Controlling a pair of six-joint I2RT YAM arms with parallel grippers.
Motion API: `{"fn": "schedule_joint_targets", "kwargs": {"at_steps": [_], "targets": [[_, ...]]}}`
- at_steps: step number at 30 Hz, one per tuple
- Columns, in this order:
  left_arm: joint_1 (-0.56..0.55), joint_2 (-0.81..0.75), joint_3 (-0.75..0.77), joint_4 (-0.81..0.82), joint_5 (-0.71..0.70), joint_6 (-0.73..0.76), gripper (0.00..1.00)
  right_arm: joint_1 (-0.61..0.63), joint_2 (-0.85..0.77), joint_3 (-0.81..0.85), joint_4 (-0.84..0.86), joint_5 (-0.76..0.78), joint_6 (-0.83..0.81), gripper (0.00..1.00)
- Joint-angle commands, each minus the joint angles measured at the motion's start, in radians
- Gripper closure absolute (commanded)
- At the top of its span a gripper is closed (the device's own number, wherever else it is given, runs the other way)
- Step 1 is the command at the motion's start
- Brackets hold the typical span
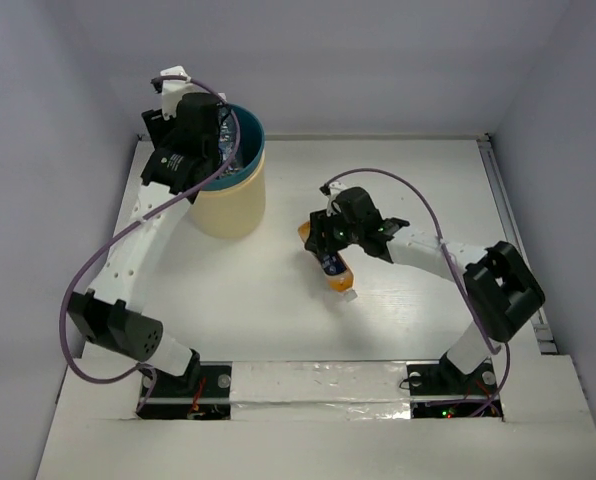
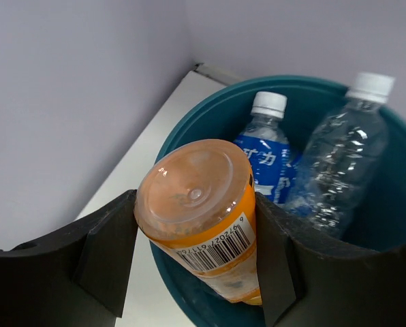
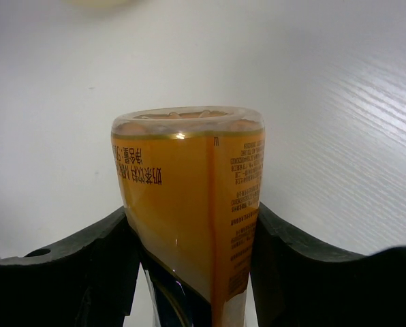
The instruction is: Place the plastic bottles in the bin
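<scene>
Next I should lift the orange bottle over the bin's high rim, lower and release, as the bin lies outward and left of my right gripper in the top view.
The cream bin (image 1: 233, 195) with a teal rim stands at the far left of the table. My left gripper (image 1: 193, 135) is over its rim, shut on an orange bottle (image 2: 203, 211) held base-up above the teal inside (image 2: 387, 204). Two clear bottles with white caps lie in the bin, one with a blue label (image 2: 264, 153) and one plain (image 2: 342, 153). My right gripper (image 1: 330, 240) is shut on another orange bottle (image 3: 189, 197), which also shows in the top view (image 1: 333, 265) lying at mid-table with its cap toward me.
Grey walls close the table at the back and left. A rail (image 1: 513, 230) runs along the table's right edge. The purple cables (image 1: 108, 260) loop off both arms.
</scene>
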State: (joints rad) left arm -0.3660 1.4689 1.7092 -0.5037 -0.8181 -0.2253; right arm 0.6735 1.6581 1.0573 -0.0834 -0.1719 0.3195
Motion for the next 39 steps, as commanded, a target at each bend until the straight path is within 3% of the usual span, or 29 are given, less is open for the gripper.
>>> {"fn": "schedule_joint_targets", "kwargs": {"at_steps": [1, 5, 8, 9, 10, 12, 15, 25, 29, 33, 39], "targets": [[0.009, -0.001, 0.012, 0.063, -0.096, 0.075, 0.69, -0.006, -0.102, -0.017, 0.123, -0.078, 0.027, 0.48], [0.009, 0.043, -0.037, 0.116, -0.115, 0.09, 0.66, 0.003, -0.214, 0.009, 0.136, -0.104, 0.052, 0.48], [0.009, 0.045, -0.091, 0.16, -0.119, 0.086, 0.58, 0.003, -0.3, 0.044, 0.135, -0.11, 0.07, 0.48], [0.009, 0.041, -0.105, 0.181, -0.098, 0.083, 0.38, 0.003, -0.32, 0.073, 0.137, -0.11, 0.075, 0.48], [0.009, 0.033, -0.132, 0.189, -0.079, 0.08, 0.26, 0.003, -0.352, 0.087, 0.143, -0.107, 0.084, 0.48], [0.009, 0.004, -0.169, 0.205, -0.038, 0.043, 0.1, 0.003, -0.376, 0.134, 0.166, -0.092, 0.105, 0.48], [0.009, -0.067, -0.213, 0.255, 0.052, 0.012, 0.01, 0.003, -0.377, 0.199, 0.198, -0.054, 0.136, 0.48], [0.009, -0.263, -0.184, 0.214, 0.264, -0.101, 0.01, 0.003, -0.189, 0.477, 0.405, 0.07, 0.289, 0.49], [0.009, -0.465, -0.261, 0.246, 0.341, -0.146, 0.01, 0.003, -0.06, 0.59, 0.531, 0.112, 0.366, 0.49], [0.009, -0.629, -0.4, 0.261, 0.407, -0.169, 0.01, 0.028, 0.106, 0.768, 0.571, 0.224, 0.354, 0.49], [0.009, -0.782, -0.559, 0.245, 0.468, -0.174, 0.01, 0.057, 0.454, 1.226, 0.476, 0.317, 0.273, 0.5]]}}
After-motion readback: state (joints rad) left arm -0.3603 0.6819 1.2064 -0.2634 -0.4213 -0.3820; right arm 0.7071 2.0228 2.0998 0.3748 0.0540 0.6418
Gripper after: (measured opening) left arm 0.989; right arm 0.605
